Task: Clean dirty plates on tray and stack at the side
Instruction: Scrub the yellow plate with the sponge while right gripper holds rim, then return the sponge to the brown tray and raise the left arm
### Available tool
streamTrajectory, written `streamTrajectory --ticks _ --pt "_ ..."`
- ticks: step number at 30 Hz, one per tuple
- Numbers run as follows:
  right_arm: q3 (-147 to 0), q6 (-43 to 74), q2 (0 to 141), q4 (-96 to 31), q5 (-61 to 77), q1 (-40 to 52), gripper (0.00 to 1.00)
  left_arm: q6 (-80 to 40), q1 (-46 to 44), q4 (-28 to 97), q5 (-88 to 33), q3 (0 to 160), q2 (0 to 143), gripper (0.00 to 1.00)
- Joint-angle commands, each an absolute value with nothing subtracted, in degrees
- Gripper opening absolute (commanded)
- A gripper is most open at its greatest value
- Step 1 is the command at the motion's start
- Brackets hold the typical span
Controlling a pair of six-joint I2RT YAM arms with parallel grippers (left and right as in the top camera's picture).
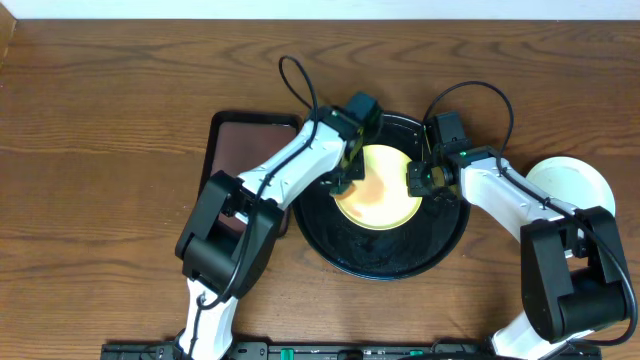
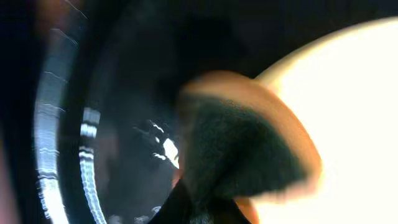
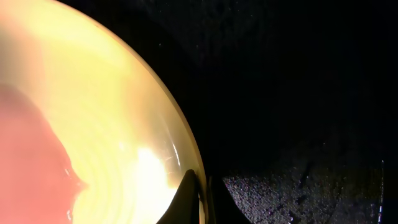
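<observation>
The robot will next move its left gripper off the plate and over the rims, to let go of the sponge in the brown tray's open space beside the black tray [image 1: 390,268].
A pale yellow plate [image 1: 378,185] with a reddish-brown smear lies in the round black tray [image 1: 390,268]. My left gripper [image 1: 345,178] is at the plate's left edge, shut on a sponge [image 2: 242,149] with a dark green face and an orange body. The sponge is blurred and moves at the plate's rim [image 2: 348,112] over the tray floor [image 2: 112,124]. My right gripper [image 1: 418,178] is shut on the plate's right rim. In the right wrist view its fingers [image 3: 200,199] pinch the rim of the plate [image 3: 93,112] above the tray [image 3: 298,93].
A pale round plate [image 1: 572,180] lies on the wood tabletop right of the tray, partly under my right arm. A rectangular brown tray with a black rim [image 1: 240,145] sits left of the black tray, partly under my left arm.
</observation>
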State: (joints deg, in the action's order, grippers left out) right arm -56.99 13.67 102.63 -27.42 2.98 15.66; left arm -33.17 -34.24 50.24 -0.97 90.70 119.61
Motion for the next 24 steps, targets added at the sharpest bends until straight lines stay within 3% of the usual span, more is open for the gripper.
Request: streamTrajectory --ticks 1,12,18,19,21,24 --pt "-54.3 14.3 106.5 -29.6 -1.1 15.8 0.01 -32.6 -31.3 54.9 7.1 97.9 119.2 0.07" --pt "-54.3 14.1 106.5 -29.5 -1.1 15.8 0.01 -31.6 -19.8 69.8 6.9 100.6 110.8 0.08" --pt "-54.3 14.1 106.5 -29.1 -1.0 15.8 0.01 -23.7 -13.1 65.6 1.5 93.2 110.9 0.08" --pt "-54.3 14.0 106.5 -29.1 -1.0 15.8 0.01 -22.9 -12.6 64.6 0.2 91.6 110.9 0.11" --pt "-54.3 12.9 106.5 -29.0 -1.0 15.9 0.01 -22.5 -11.5 63.1 -0.9 88.3 110.9 0.28" --pt "-54.3 11.1 106.5 -28.4 -1.0 15.8 0.01 -22.2 -10.5 63.8 -0.9 87.9 110.7 0.41"
